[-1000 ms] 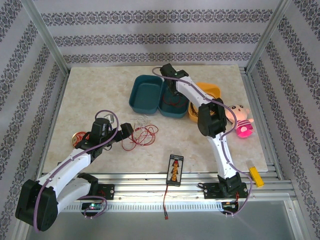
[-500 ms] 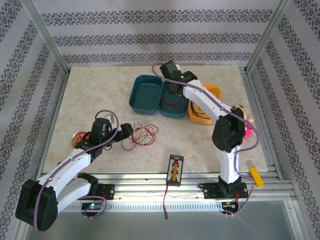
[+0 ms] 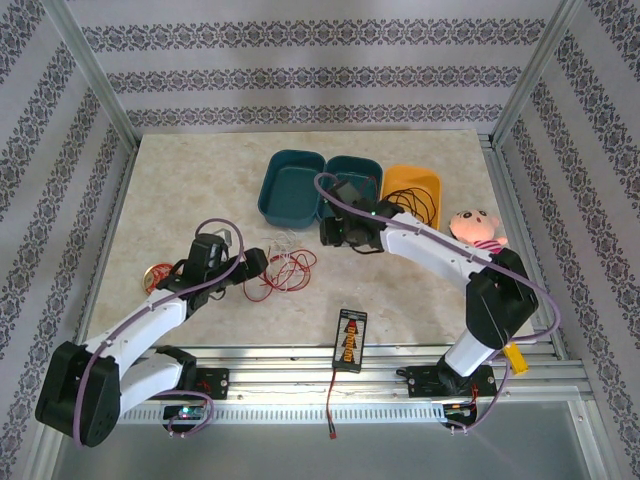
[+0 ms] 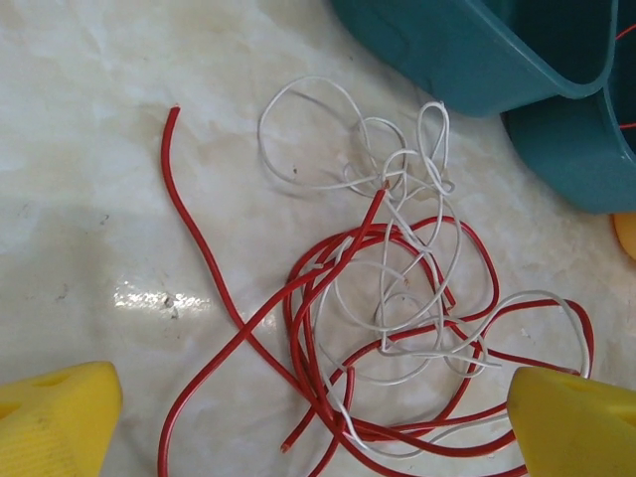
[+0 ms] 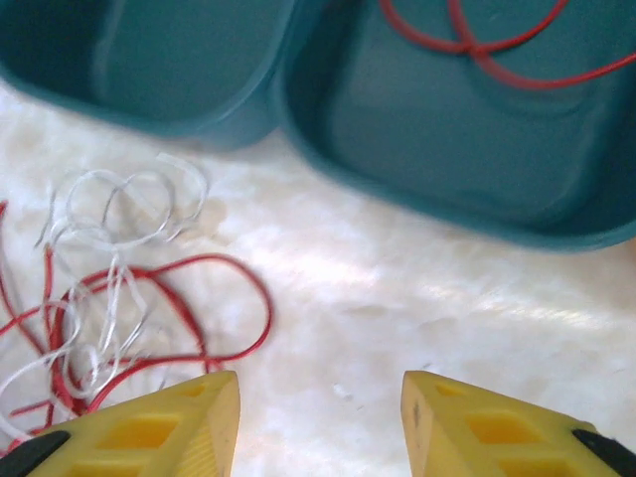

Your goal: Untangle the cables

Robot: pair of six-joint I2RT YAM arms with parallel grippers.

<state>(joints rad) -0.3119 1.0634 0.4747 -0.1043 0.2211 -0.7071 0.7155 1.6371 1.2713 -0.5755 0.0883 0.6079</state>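
Observation:
The near red loop (image 3: 303, 283) bulges from the tangle to the left of my right gripper, which moves across toward the left gripper, back and down onto it next.
A red cable (image 4: 204, 263) and a whitish cable (image 4: 308, 134) lie tangled together on the marble table (image 3: 180, 190), in front of the teal bins. My left gripper (image 4: 313, 437) hovers open over the near side of this tangle (image 3: 285, 268), with one yellow finger (image 4: 55, 417) on each side and nothing held. My right gripper (image 5: 318, 417) is open above bare table just right of the tangle (image 5: 109, 308). A second red wire (image 5: 477, 45) lies in the right teal bin (image 5: 447, 189). A black cable (image 3: 420, 205) sits in the orange bin (image 3: 415, 178).
Two teal bins (image 3: 290, 190) and the orange bin stand in a row at the back middle. A pink plush toy (image 3: 478, 232) lies to the right. A small black device (image 3: 349, 338) with a red lead sits at the near edge. A gold round object (image 3: 158, 273) lies left.
My right arm has swung out of the right teal bin, toward the near left, and its gripper now hangs beside the tangle. The left arm has barely shifted.

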